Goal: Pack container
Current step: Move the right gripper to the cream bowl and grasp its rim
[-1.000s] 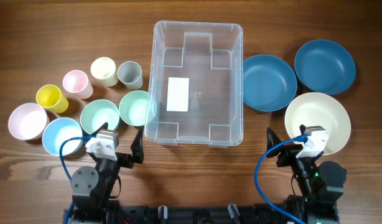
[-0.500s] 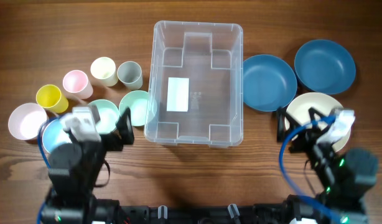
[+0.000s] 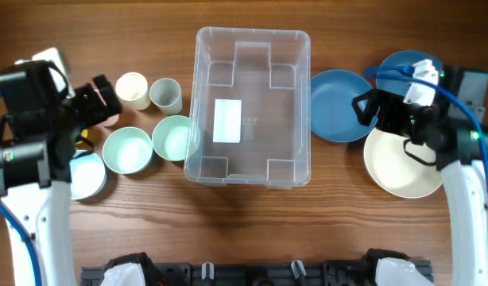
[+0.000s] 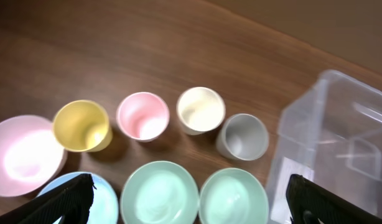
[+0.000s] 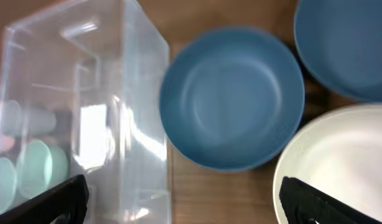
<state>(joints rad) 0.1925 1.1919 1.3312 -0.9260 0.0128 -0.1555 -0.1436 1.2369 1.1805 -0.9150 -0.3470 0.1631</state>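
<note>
My right gripper will next turn and move back, down and to the right in the overhead view onto the cream bowl's near rim (image 3: pixel 426 191), because the bare wood there leaves room for the fingers.
The clear container (image 3: pixel 260 79) stands empty at the table's middle, a white label on its base; it also shows in the left wrist view (image 4: pixel 340 124) and the right wrist view (image 5: pixel 79 93). My left gripper (image 3: pixel 102 98) is open and empty above the cups at the left. In its wrist view the gripper (image 4: pixel 188 205) hangs above two mint bowls (image 4: pixel 160 193) (image 4: pixel 233 196). My right gripper (image 3: pixel 373 111) is open and empty above the gap between a blue bowl (image 3: pixel 336 103) and a cream bowl (image 3: pixel 399 163). In its own view the gripper (image 5: pixel 185 205) holds nothing.
Yellow (image 4: pixel 82 124), pink (image 4: pixel 143 116), cream (image 4: pixel 201 110) and grey (image 4: pixel 242 137) cups stand in a row. A pink bowl (image 4: pixel 23 155) and a light blue bowl (image 3: pixel 89 175) sit at the far left. A second blue bowl (image 5: pixel 346 43) lies at the back right.
Both arms have risen from the table's front edge and swung back: the left over the cups, the right over the bowls. Nothing on the table has moved.
</note>
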